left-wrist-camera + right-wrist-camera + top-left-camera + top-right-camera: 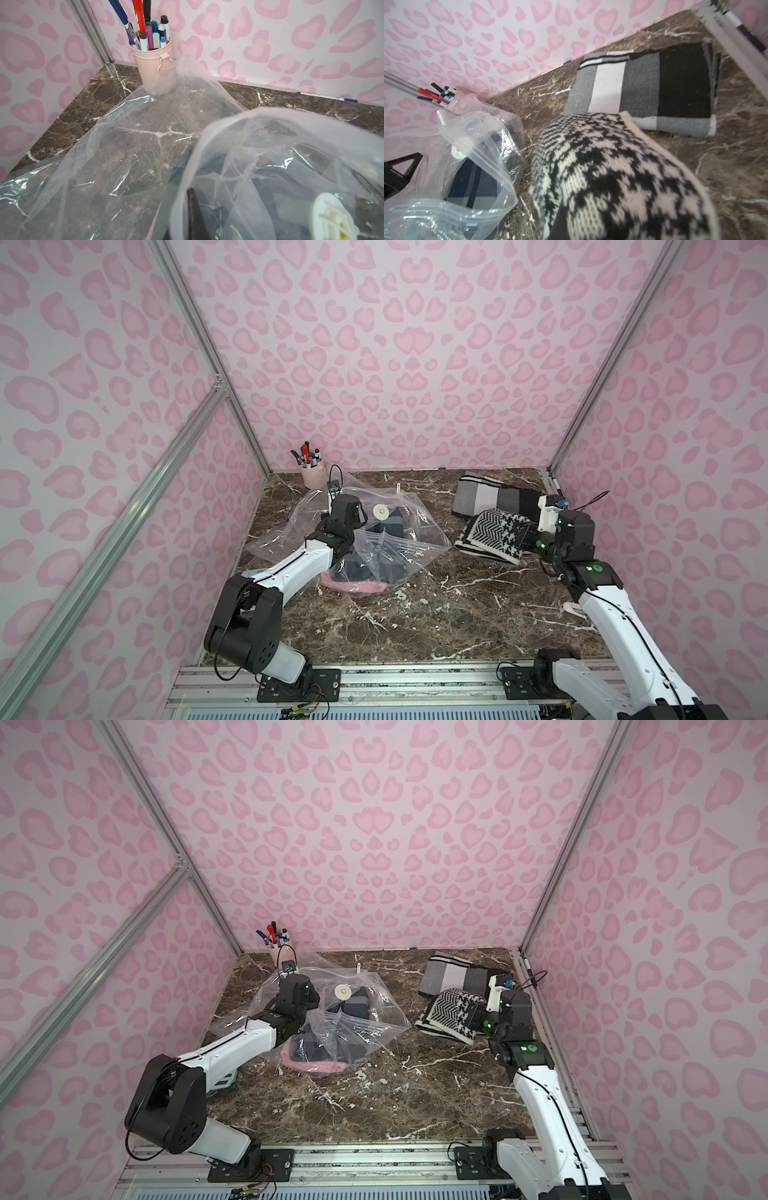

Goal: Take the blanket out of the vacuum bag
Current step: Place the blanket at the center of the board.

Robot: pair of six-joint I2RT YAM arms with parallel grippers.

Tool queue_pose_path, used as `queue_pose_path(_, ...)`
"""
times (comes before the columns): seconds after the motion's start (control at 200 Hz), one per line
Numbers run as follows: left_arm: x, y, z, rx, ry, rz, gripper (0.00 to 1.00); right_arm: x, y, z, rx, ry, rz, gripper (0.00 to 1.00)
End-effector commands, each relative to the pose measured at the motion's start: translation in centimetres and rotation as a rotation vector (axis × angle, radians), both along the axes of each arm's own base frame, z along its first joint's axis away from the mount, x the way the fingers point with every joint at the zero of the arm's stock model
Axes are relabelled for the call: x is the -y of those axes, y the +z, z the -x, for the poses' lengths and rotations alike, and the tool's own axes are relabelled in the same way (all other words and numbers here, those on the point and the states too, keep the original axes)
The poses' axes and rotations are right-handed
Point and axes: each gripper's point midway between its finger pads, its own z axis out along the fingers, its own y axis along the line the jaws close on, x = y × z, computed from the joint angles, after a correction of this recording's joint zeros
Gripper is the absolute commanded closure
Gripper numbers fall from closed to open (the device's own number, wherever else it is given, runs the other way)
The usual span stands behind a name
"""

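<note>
Next, my right gripper moves back and down to release the houndstooth blanket (486,535), as open marble, clear of the plaid blanket, lies below and back from the gripper.
The clear crinkly vacuum bag (415,549) (374,1025) lies left of the table's centre with its white valve cap (380,512) (330,218) on top. A dark plaid blanket (392,526) (475,182) and pink fabric (353,587) lie inside it. My left gripper (192,194) is shut on a fold of the bag's plastic beside the valve. To the right, outside the bag, my right gripper (521,533) (562,209) is shut on a black-and-white houndstooth blanket (486,535) (623,176). Its far end rests on the marble.
A folded grey, white and black plaid blanket (494,497) (643,89) lies at the back right, just behind the houndstooth one. A pink cup of pens (311,475) (153,66) stands at the back left, touching the bag. Pink patterned walls enclose three sides.
</note>
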Motion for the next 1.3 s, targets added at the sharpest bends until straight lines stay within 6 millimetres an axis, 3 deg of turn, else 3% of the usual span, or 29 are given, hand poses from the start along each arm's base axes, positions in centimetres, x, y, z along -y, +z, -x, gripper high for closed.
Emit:
queue_pose_path(0.0,0.0,0.1,-0.2,0.009,0.000,-0.001,0.95,0.3,-0.5,-0.2,-0.008,0.004,0.048,1.00)
queue_pose_path(0.06,0.1,0.1,-0.2,0.007,-0.005,0.001,0.96,-0.3,-2.7,0.3,-0.056,0.016,-0.001,1.00)
queue_pose_path(0.235,0.2,0.1,-0.2,0.008,-0.010,0.004,0.96,-1.6,-11.6,4.1,-0.224,-0.030,-0.178,1.00)
queue_pose_path(0.35,0.5,-0.2,-0.5,0.000,-0.020,0.007,0.96,-1.6,-13.7,5.8,-0.239,-0.059,-0.215,1.00)
queue_pose_path(0.425,0.6,-0.2,-0.6,0.000,-0.024,0.010,0.95,-1.3,-12.5,5.4,-0.195,-0.066,-0.201,1.00)
queue_pose_path(0.515,0.8,-0.4,-0.7,-0.003,-0.030,0.017,0.95,-1.2,-8.8,3.7,-0.116,-0.049,-0.173,1.00)
queue_pose_path(0.71,0.6,-0.3,-0.4,-0.001,-0.027,0.020,0.95,-4.1,-2.2,-0.4,-0.042,0.088,-0.191,1.00)
queue_pose_path(0.79,0.5,0.1,-0.2,0.007,-0.024,0.015,0.95,-5.1,-0.9,-1.3,-0.024,0.112,-0.185,1.00)
queue_pose_path(0.84,0.4,0.3,-0.2,0.010,-0.022,0.013,0.95,-5.1,-1.2,-1.3,-0.030,0.095,-0.175,1.00)
queue_pose_path(0.915,0.4,0.4,-0.1,0.012,-0.023,0.012,0.96,-4.5,-3.5,-0.6,-0.076,0.052,-0.169,1.00)
queue_pose_path(1.035,0.5,0.4,-0.2,0.012,-0.030,0.015,0.95,-3.4,-11.3,3.0,-0.242,-0.015,-0.186,1.00)
queue_pose_path(1.125,0.8,0.2,-0.3,0.004,-0.040,0.020,0.96,-3.2,-15.9,6.2,-0.357,-0.046,-0.217,1.00)
queue_pose_path(1.215,1.0,0.0,-0.3,0.003,-0.048,0.028,0.96,-2.4,-18.3,8.5,-0.420,-0.096,-0.217,1.00)
queue_pose_path(1.295,1.1,0.0,-0.4,0.004,-0.052,0.033,0.96,-1.5,-19.0,9.6,-0.439,-0.137,-0.188,1.00)
